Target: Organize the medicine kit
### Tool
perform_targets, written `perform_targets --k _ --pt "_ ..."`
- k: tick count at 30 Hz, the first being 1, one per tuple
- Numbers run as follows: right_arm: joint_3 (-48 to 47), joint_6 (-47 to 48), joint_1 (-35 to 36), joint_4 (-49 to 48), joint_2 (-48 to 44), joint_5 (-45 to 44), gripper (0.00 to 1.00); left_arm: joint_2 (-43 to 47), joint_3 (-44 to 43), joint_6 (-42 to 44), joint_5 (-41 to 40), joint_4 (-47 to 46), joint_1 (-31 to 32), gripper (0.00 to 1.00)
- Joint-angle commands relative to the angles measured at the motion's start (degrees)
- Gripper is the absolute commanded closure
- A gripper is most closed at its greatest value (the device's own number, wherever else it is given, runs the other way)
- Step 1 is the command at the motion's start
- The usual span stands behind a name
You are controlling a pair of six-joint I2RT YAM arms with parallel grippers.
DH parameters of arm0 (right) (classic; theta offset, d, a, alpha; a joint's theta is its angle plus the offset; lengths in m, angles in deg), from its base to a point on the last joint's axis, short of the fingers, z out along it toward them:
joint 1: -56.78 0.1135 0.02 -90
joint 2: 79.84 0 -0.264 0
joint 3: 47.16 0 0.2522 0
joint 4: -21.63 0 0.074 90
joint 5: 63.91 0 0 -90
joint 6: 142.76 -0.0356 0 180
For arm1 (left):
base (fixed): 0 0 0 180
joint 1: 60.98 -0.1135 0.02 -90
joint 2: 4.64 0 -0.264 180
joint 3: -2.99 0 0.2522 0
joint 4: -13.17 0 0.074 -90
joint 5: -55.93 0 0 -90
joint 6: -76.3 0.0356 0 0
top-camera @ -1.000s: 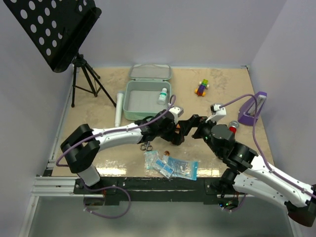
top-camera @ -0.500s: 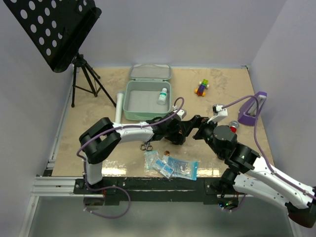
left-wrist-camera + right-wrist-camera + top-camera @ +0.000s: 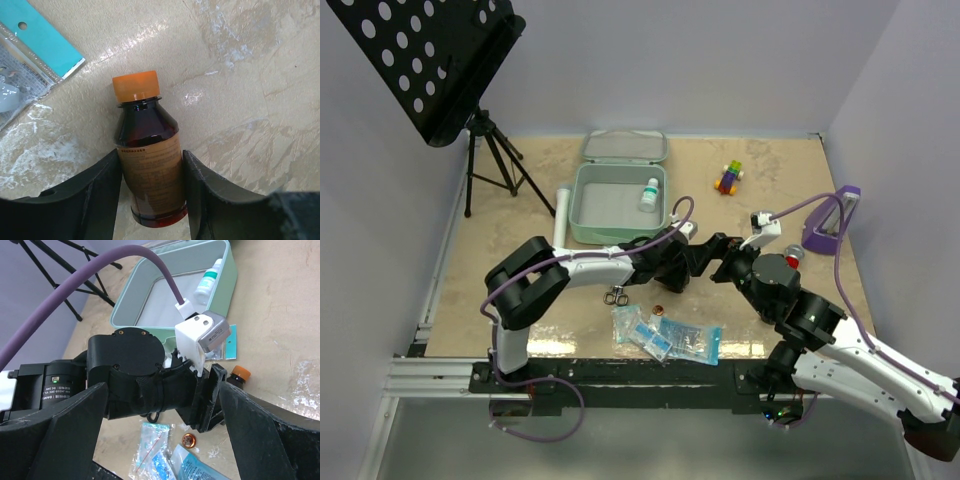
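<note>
I will lift my left gripper outward over the kit's side next, then lower it and release the brown bottle, as the kit's bare bottom beside the dropper bottle (image 3: 650, 193) is outward of it.
The mint-green medicine kit (image 3: 582, 205) lies open at the back of the table, its lid (image 3: 625, 147) flat behind it; it also shows in the right wrist view (image 3: 222, 295). A white dropper bottle (image 3: 650, 193) (image 3: 207, 282) lies inside. My left gripper (image 3: 694, 264) (image 3: 151, 161) is shut on a brown bottle with an orange cap (image 3: 147, 125) (image 3: 240, 374), just over the table in front of the kit. My right gripper (image 3: 717, 258) (image 3: 170, 440) is wide open, empty, and hovers close over the left wrist.
Clear and blue packets (image 3: 665, 335) lie at the near edge, with small scissors (image 3: 615, 296) and a copper disc (image 3: 658, 311) beside them. A white tube (image 3: 561, 215) lies left of the kit. A music stand (image 3: 495, 165), a toy (image 3: 728, 177) and a purple wedge (image 3: 832, 222) stand around.
The left arm's elbow swung forward and to the right a second ago, and its gripper shifted slightly right. Since half a second ago almost nothing has moved.
</note>
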Motion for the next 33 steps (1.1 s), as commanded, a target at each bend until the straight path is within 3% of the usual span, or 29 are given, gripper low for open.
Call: perform_targets --k 1,14,17,19,23,27,30,33 --pt "-0.8 -0.5 0.1 -0.5 -0.8 0.3 0.02 4.7 0.9 -0.7 -0.1 -1.7 -0.1 0.65" --pt "-1.5 -0.7 0.1 -0.4 -3.4 0.0 0.02 29.8 5.8 -2.1 -8.0 7.3 -1.1 0.72" --pt "-1.1 -0.2 0.1 -1.2 -3.2 -0.1 0.02 34.5 5.3 0.1 -9.2 9.4 -5.4 0.71" --pt "-0.6 0.2 0.1 -2.3 -2.5 -0.1 0.02 35.4 4.2 1.1 -7.8 10.8 -11.7 0.70" --pt "0.2 0.9 0.1 -4.1 -0.6 0.3 0.02 30.5 0.6 4.2 -0.2 9.3 -23.5 0.70" --pt "0.8 1.7 0.1 -5.5 1.0 0.3 0.02 18.7 -8.0 10.5 3.4 9.0 -26.6 0.72" --pt "0.7 2.0 0.1 -5.8 1.7 0.6 0.02 8.9 -17.0 15.8 5.3 12.2 -28.7 0.81" --pt "0.9 2.3 0.1 -6.2 2.3 1.0 0.02 2.7 -21.9 17.6 8.8 12.3 -30.1 0.83"
